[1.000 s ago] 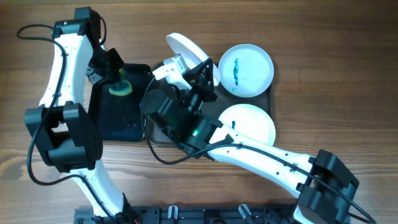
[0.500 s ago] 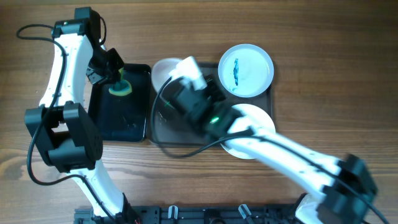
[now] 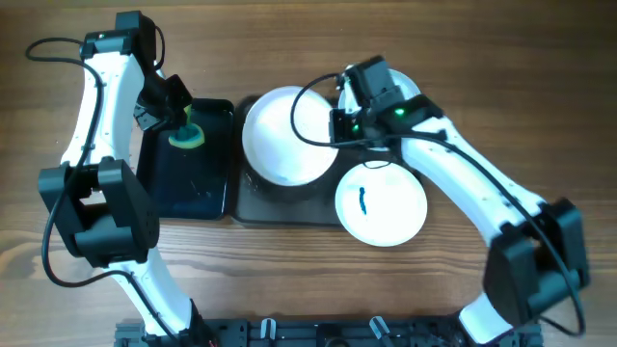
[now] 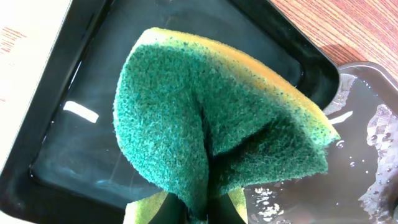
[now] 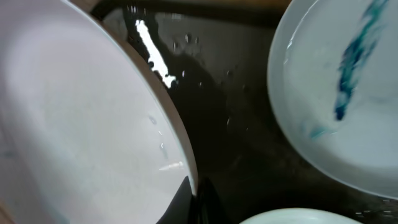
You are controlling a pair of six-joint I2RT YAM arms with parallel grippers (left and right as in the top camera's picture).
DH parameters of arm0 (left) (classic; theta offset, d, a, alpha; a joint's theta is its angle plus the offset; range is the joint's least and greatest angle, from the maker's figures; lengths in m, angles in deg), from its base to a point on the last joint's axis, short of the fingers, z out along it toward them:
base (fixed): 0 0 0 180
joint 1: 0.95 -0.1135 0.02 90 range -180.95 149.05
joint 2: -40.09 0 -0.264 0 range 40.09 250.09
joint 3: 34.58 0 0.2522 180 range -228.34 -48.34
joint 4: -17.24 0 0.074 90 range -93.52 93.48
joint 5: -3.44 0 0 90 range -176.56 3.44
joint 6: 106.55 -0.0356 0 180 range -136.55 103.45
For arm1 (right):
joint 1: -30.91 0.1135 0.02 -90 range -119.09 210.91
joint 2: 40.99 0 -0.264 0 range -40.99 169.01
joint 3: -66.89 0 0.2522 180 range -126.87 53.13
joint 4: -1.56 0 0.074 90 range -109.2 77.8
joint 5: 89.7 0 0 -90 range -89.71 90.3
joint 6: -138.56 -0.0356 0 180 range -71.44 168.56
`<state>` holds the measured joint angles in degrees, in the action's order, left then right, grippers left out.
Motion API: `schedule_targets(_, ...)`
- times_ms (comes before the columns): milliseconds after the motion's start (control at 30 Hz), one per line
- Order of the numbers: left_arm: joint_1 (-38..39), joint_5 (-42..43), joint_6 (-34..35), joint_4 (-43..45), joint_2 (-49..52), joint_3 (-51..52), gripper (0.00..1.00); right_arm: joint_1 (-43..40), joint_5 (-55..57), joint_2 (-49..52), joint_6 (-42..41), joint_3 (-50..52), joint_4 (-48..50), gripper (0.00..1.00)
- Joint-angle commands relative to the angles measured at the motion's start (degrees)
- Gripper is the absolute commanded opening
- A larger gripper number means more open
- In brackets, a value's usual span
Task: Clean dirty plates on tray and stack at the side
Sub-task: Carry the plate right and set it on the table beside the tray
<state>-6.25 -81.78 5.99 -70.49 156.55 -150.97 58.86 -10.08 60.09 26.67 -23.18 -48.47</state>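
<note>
My right gripper holds a clean plate and will next move past the tray and down to let go of it on bare tabletop, to the gripper's right in the overhead view.
My right gripper (image 3: 335,128) is shut on the right rim of a white plate (image 3: 281,135) and holds it over the left part of the dark tray (image 3: 289,204). No smear shows on it. In the right wrist view the jaws (image 5: 200,194) pinch that plate's rim (image 5: 81,124). A second plate (image 3: 381,204) with a small blue smear lies at the tray's front right. A third plate (image 5: 339,93) with a blue smear lies at the back right, mostly hidden under my right arm in the overhead view. My left gripper (image 3: 176,118) is shut on a green and yellow sponge (image 4: 211,124).
A smaller black tray (image 3: 193,183) lies left of the dark tray, under the sponge; it also shows in the left wrist view (image 4: 56,130). The dark tray's floor is wet (image 5: 236,124). Bare wooden table (image 3: 501,77) surrounds both trays.
My right arm moved down. The held plate went from steeply tilted to nearly level over the tray's left part. The left arm stayed still.
</note>
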Motion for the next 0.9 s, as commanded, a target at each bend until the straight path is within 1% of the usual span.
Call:
schedule_targets(0, -0.1, -0.3, -1.1, 0.0, -2.1, -1.1, 0.04, -0.2, -5.2, 1.7, -3.0, -0.1, 0.1, 0.04)
schedule_targets(67, -0.1, -0.3, -1.1, 0.0, -2.1, -1.1, 0.04, -0.8, -5.2, 1.2, -3.5, -0.1, -0.4, 0.04)
schedule_targets(233, -0.1, -0.3, -1.1, 0.0, -2.1, -1.1, 0.04, -8.9, -8.4, -2.3, -3.6, -0.1, -5.0, 0.04)
schedule_targets(367, -0.1, -0.3, -1.1, 0.0, -2.1, -1.1, 0.04, -21.6, -8.4, -5.3, -1.8, -0.1, -11.5, 0.04)
schedule_targets(500, -0.1, -0.3, -1.1, -0.1, -2.1, -1.1, 0.04, -34.4, -8.2, -5.5, 3.0, -0.1, -16.3, 0.04)
schedule_targets(600, -0.1, -0.3, -1.1, -0.1, -2.1, -1.1, 0.04, -42.5, -6.5, -5.4, 3.5, 0.0, -18.6, 0.04)
schedule_targets(700, -0.1, -0.3, -1.1, -0.1, -2.1, -1.1, 0.04, -49.9, -6.1, -5.3, 3.8, 1.4, -18.3, 0.04)
schedule_targets(767, -0.1, -0.3, -1.1, -0.1, -2.1, -1.1, 0.04, -54.4, -5.7, -5.3, 3.8, 4.2, -16.2, 0.04)
schedule_targets(867, -0.1, -0.3, -1.2, 0.0, -2.1, -1.1, 0.04, -58.2, -5.5, -5.2, 3.8, 8.5, -11.9, 0.04)
